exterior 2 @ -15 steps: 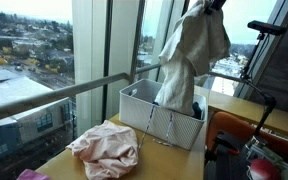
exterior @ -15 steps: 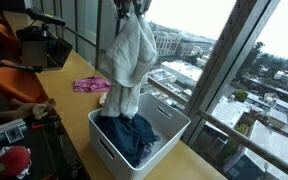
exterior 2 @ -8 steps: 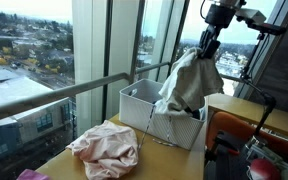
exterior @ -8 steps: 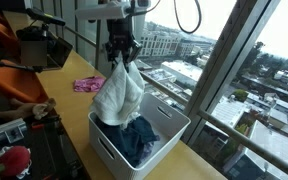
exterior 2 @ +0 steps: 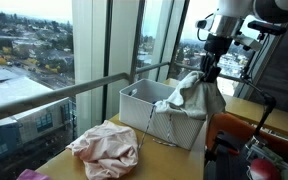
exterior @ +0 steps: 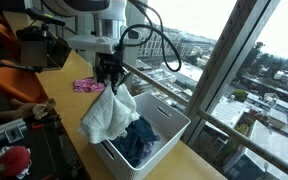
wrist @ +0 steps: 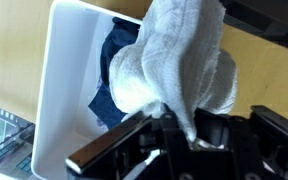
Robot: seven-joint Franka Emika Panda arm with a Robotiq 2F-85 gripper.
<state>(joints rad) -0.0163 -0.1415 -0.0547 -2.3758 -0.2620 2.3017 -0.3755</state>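
Observation:
The white towel hangs partly outside the basket's near rim, so my gripper should carry it outward and down over the dark blue cloth and then open.
My gripper is shut on a white towel and holds it by its top. The towel hangs bunched over the near rim of a white basket, partly outside it. A dark blue cloth lies inside the basket. In an exterior view the gripper holds the towel at the near end of the basket. In the wrist view the towel fills the middle, pinched at the gripper, above the basket and the blue cloth.
A pink cloth lies on the wooden table beside the basket; in an exterior view a magenta cloth shows too. Windows and a railing run behind. A person's hand and gear sit nearby.
The gripper has come down with the towel, from high above the basket to just over its rim. The towel now bunches against the basket's edge.

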